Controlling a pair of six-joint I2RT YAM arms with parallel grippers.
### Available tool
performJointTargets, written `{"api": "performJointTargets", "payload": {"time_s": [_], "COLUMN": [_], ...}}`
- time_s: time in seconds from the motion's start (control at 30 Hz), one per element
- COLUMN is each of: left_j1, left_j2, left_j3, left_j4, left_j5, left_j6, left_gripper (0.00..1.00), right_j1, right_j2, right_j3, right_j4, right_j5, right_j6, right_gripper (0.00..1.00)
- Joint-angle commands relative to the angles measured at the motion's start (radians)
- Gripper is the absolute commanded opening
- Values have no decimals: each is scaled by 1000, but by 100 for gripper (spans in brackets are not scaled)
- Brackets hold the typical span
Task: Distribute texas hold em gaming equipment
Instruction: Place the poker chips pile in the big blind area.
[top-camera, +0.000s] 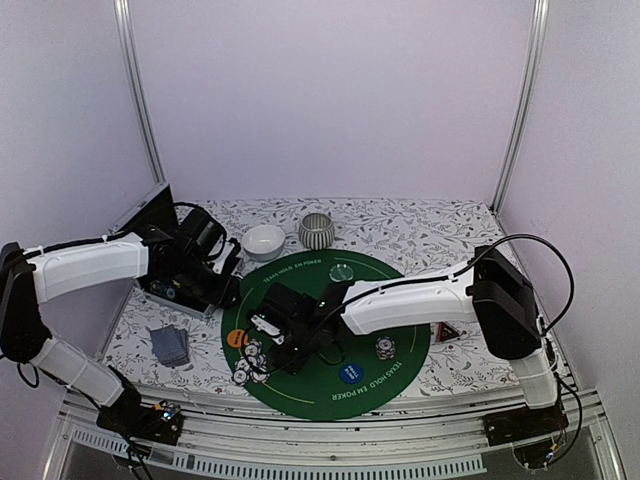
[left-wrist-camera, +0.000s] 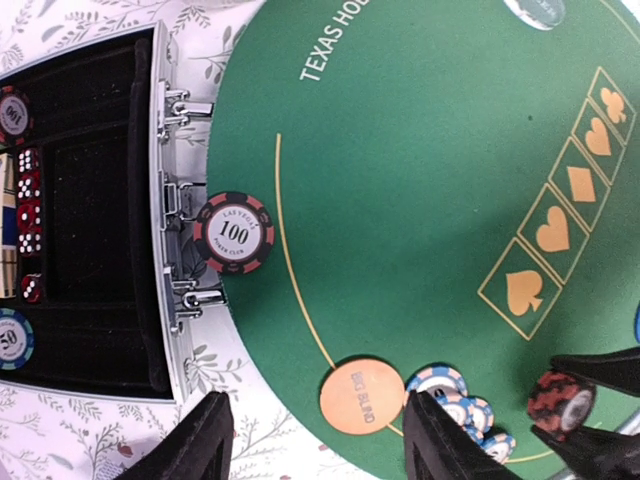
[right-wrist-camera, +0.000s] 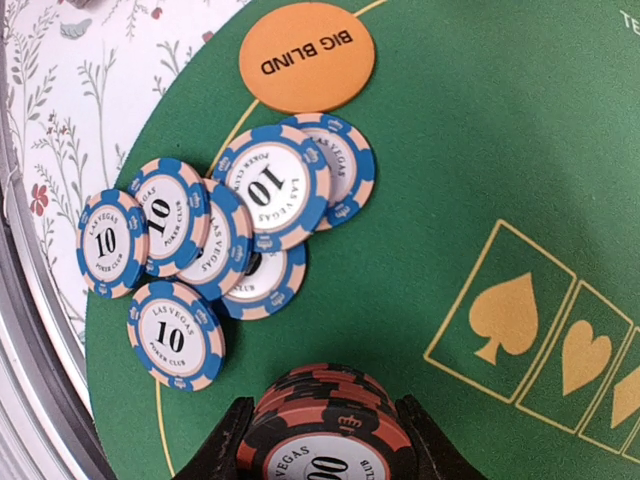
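Observation:
My right gripper will next move back and down and let go of the red-black stack on bare green mat (top-camera: 277, 373) beside the spread blue chips.
My right gripper (right-wrist-camera: 325, 445) is shut on a stack of red-black poker chips (right-wrist-camera: 325, 420), held just over the green mat (right-wrist-camera: 480, 150) at its left front (top-camera: 275, 350). Several blue 10 chips (right-wrist-camera: 262, 190) lie spread beside an orange Big Blind disc (right-wrist-camera: 307, 55). My left gripper (left-wrist-camera: 320, 445) hangs open and empty above that orange disc (left-wrist-camera: 362, 396), near the mat's left edge. A single red-black 100 chip (left-wrist-camera: 235, 232) lies flat by the case. A blue disc (top-camera: 350, 373), a pale green disc (top-camera: 341, 271), another chip stack (top-camera: 386, 348), cards (top-camera: 170, 345) and a triangle (top-camera: 447, 330) also show.
An open black case (left-wrist-camera: 90, 200) with dice (left-wrist-camera: 28, 210) and chips stands left of the mat, its metal latches (left-wrist-camera: 185, 200) facing the mat. A white bowl (top-camera: 264, 241) and a striped grey bowl (top-camera: 317, 231) sit behind the mat. The right arm (top-camera: 410, 305) stretches across the mat.

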Motion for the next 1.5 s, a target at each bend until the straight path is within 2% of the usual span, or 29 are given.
{"api": "performJointTargets", "payload": {"time_s": [0.0,0.33,0.47,0.57,0.83,1.07,1.3,1.37,1.47], "left_j1": [14,22,25,25,25,26,26,27,26], "left_j2": [-16,-27,-31,-31,-32,-31,-41,-44,-49], "left_j3": [1,9,11,11,16,20,22,23,23], "left_j4": [-9,-18,-18,-20,-26,-31,-35,-35,-36], "left_j5": [8,16,20,22,21,22,30,30,32], "left_j6": [18,32,33,33,37,41,45,47,51], "left_gripper": [60,60,60,60,60,61,61,61,61], "right_j1": [31,57,59,60,56,57,57,57,57], "right_j2": [59,113,113,118,127,131,162,155,122], "right_j3": [84,135,134,134,140,163,190,199,205], "right_j4": [-72,-122,-121,-124,-130,-144,-148,-149,-142], "right_j5": [17,2,-40,-16,11,16,23,22,23], "right_j6": [-35,-52,-64,-74,-90,-91,-94,-101,-113], "right_gripper": [14,14,18,27,41,61,75,97,99]}}
